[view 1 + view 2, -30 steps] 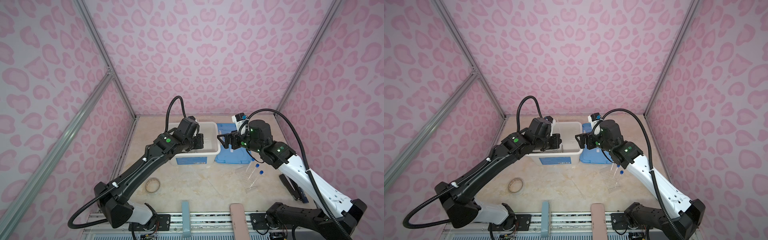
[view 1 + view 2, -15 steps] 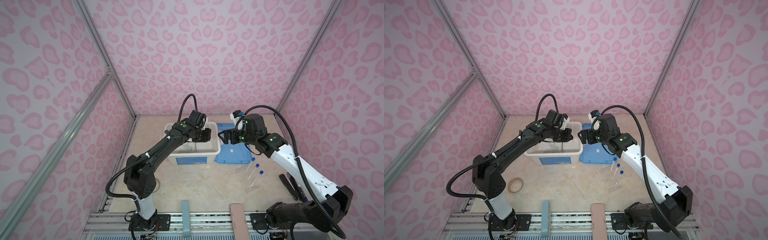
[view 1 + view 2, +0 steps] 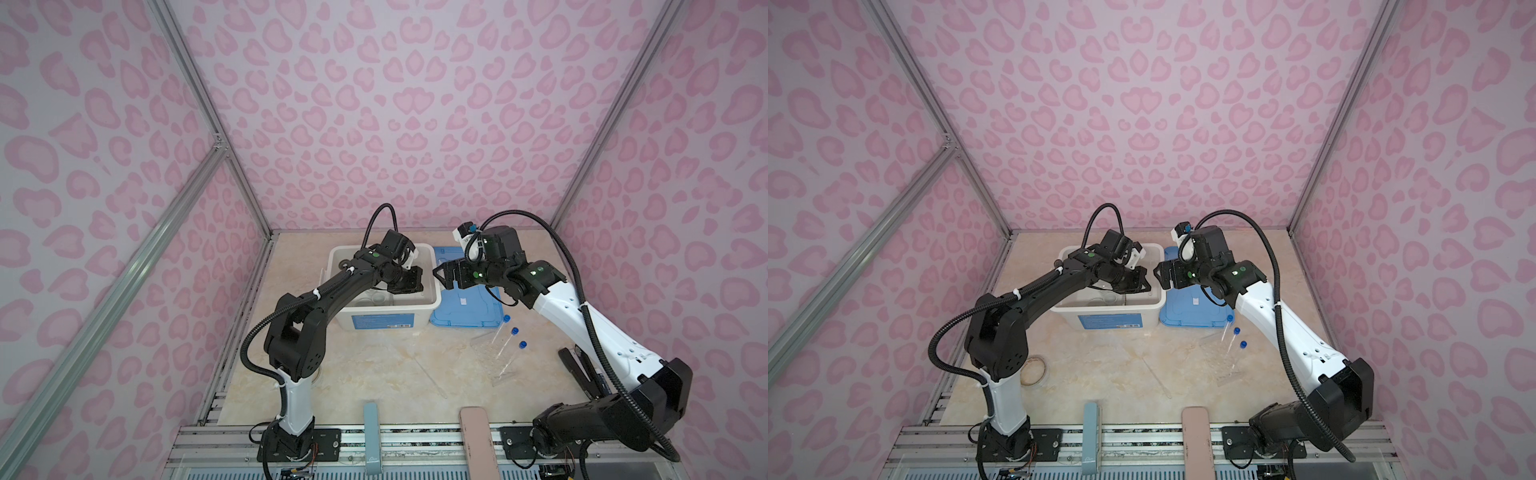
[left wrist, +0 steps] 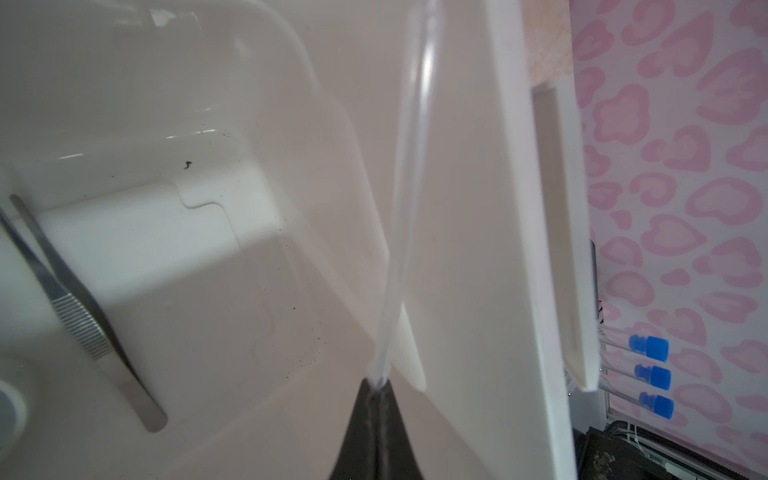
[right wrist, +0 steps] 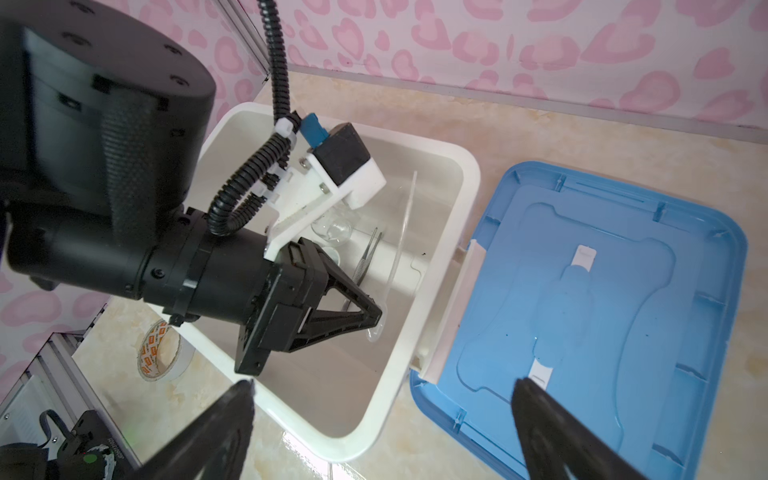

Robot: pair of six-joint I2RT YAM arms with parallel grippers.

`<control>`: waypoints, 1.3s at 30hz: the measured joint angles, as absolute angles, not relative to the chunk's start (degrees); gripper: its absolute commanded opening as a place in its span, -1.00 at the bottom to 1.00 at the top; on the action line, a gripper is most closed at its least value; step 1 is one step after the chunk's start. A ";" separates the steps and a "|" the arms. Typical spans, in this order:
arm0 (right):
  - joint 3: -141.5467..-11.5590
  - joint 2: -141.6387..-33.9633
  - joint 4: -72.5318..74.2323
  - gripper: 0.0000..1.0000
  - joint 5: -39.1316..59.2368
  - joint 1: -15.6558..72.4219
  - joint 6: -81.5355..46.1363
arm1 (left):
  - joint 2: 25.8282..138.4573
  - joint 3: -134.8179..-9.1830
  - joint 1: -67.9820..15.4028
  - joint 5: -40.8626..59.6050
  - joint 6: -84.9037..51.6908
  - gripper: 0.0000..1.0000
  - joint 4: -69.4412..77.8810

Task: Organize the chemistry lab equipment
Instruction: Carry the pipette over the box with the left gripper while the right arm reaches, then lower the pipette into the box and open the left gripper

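Observation:
Next, my left gripper lowers the thin clear rod onto the clear, bare bottom of the tub below, beside the tweezers, and releases the rod's end.
My left gripper reaches into the white tub and is shut on a thin clear rod, pinched at its fingertips. The rod leans along the tub's right wall. Metal tweezers and a tiny clear glass cup lie on the tub floor. My right gripper hovers open and empty over the tub's right rim. Three blue-capped tubes lie on the table to the right, and another clear rod in the middle.
The blue lid lies flat against the tub's right side. A tape roll sits at the front left by the left arm's base. A black tool lies at the right. A blue bar and a pink bar stand at the front edge.
The left arm has folded its elbow up and back while its gripper moved right and down into the tub with the rod. The right gripper shifted slightly toward the tub's rim, still open.

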State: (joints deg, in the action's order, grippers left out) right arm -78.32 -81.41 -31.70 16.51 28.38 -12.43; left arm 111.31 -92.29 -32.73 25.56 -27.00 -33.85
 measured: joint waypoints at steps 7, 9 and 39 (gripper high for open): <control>-78.32 -82.76 -31.86 0.93 14.87 30.50 -11.20 | 112.99 -90.61 -32.67 25.69 -26.96 -0.94 -32.88; -78.87 -83.40 -32.08 0.93 14.98 31.00 -10.92 | 113.56 -90.56 -32.67 25.71 -26.83 -0.94 -32.69; -80.75 -85.91 -32.88 0.93 12.38 32.51 -9.45 | 121.27 -90.67 -32.36 23.97 -25.69 -0.94 -33.12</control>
